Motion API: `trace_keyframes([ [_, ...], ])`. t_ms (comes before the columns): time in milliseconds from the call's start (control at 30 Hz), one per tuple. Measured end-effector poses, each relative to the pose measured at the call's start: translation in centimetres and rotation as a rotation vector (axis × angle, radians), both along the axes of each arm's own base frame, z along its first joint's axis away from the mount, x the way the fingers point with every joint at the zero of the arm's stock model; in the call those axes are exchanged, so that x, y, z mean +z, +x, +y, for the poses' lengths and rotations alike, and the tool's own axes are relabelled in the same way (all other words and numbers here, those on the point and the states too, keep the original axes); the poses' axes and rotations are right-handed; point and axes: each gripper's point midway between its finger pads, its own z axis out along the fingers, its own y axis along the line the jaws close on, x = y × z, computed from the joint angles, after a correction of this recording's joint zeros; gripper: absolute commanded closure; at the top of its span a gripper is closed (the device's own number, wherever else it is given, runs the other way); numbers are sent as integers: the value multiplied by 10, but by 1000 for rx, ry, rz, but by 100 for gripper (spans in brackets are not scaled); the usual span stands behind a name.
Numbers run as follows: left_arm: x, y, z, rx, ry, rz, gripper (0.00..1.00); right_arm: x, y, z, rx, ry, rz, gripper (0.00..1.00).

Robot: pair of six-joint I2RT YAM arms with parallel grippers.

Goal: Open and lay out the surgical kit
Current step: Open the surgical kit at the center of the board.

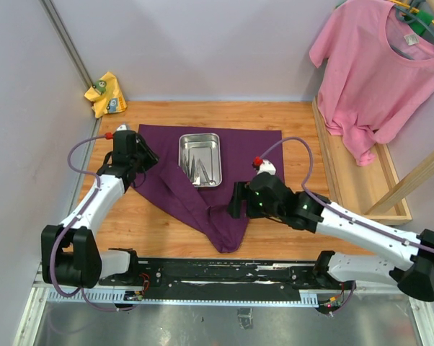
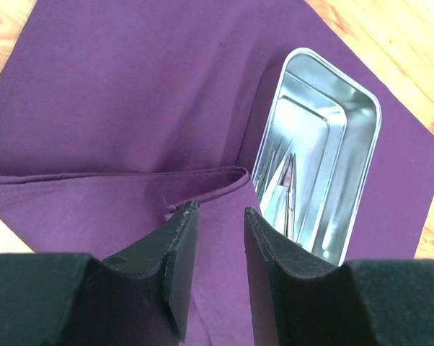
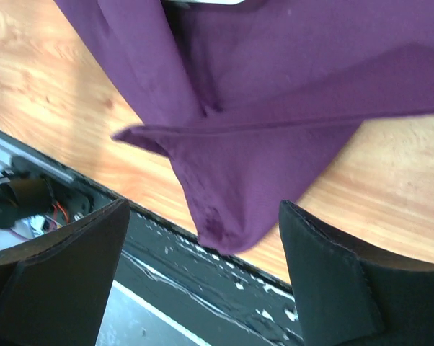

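The cloth's folded-over tip (image 1: 211,209) (image 3: 130,135) sticks out freely and is below my right gripper, to the left in the top view, so my right gripper should next go down to that side onto it.
The surgical kit's dark purple cloth (image 1: 253,151) lies unfolded over the wooden table, with one flap folded across its front left. On it stands the shiny steel tray (image 1: 200,137) holding slim metal instruments (image 1: 200,167). In the left wrist view the tray (image 2: 368,137) and instruments (image 2: 285,180) sit to the right of a cloth fold (image 2: 116,94). My left gripper (image 2: 220,209) hovers over that fold at the cloth's left edge (image 1: 146,160), its jaws partly apart with nothing between them. My right gripper (image 3: 204,205) stands wide open above the cloth's near corner (image 3: 228,231), well clear of the table.
A pink T-shirt (image 1: 379,65) hangs at the back right over a long wooden tray (image 1: 354,180). A yellow plastic bag (image 1: 105,94) lies in the back left corner. The black mounting rail (image 1: 224,274) runs along the near table edge, just below the cloth's corner (image 3: 202,281).
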Motion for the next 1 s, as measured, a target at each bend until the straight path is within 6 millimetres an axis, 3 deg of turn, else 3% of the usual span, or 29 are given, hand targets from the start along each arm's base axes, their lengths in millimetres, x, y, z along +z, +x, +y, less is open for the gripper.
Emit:
trace_keyframes([
  [133,1,-2,0,-2,2,-3,63,9,23,17,-52,44,22,13],
  [267,-5,-8,0,-4,1,5,63,3,36,28,-87,86,76,12],
  [600,-31,-33,-3,-25,-16,62,63,-30,34,61,-96,143,260,11],
  [833,-35,-34,-6,-34,-31,57,63,-37,55,69,-173,227,340,12],
  [1000,-41,-30,-14,-58,-46,53,61,-45,61,73,-197,266,397,18],
])
